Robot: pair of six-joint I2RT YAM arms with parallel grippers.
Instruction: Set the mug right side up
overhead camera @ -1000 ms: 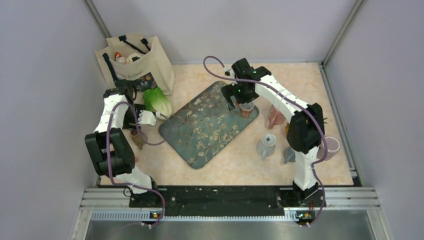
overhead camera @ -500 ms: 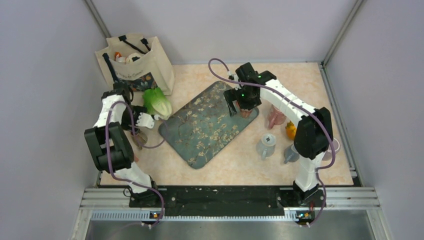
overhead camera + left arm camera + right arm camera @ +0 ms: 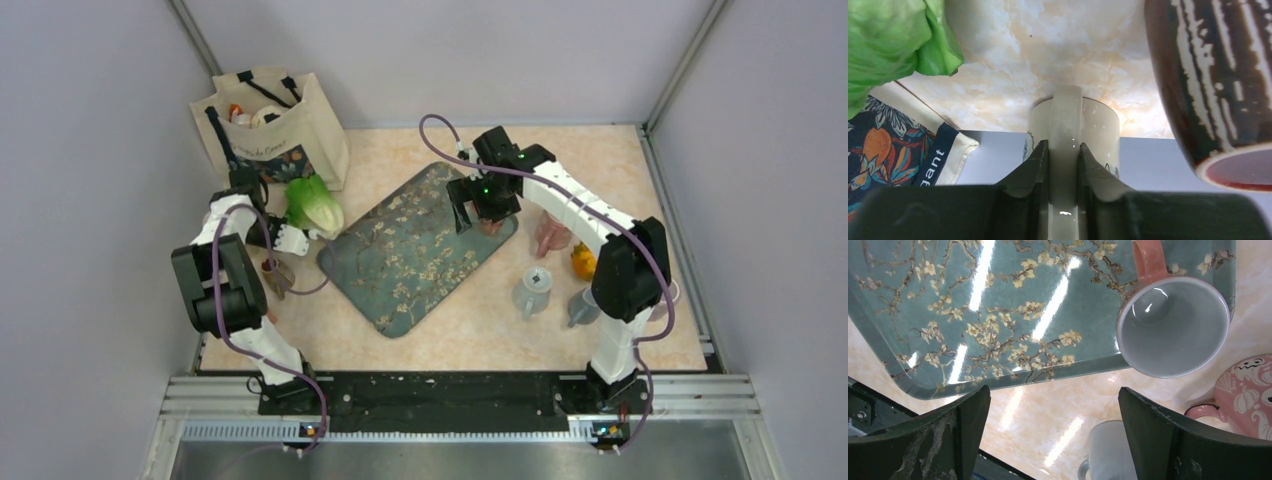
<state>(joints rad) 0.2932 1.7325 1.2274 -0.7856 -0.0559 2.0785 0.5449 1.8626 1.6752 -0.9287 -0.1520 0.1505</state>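
Observation:
Next I will raise and turn my left gripper to release the cream mug over the tray's lettuce-side edge [image 3: 383, 208], since that lies to its right in the top view.
A cream mug [image 3: 1073, 125] sits at the left of the table, mostly hidden under the left arm in the top view [image 3: 296, 238], beside the lettuce. My left gripper [image 3: 1064, 150] is shut on its handle, one finger pressed to each side. Which way up the mug is I cannot tell. A dark brown striped mug [image 3: 1213, 85] stands close on its right, upright. My right gripper [image 3: 1053, 405] hangs open with nothing between its fingers, over the tray's near edge. An upright pink mug [image 3: 1173, 325] stands on the tray's corner.
A floral teal tray [image 3: 400, 260] lies mid-table. At the back left are a tote bag [image 3: 268, 120] and green lettuce [image 3: 315, 203]. Right of the tray stand a grey mug [image 3: 533, 288], a pink patterned mug [image 3: 551, 232] and an orange thing [image 3: 582, 262].
My left gripper's jaws have closed onto the cream mug's handle. The right gripper has shifted slightly right near the pink mug, still open.

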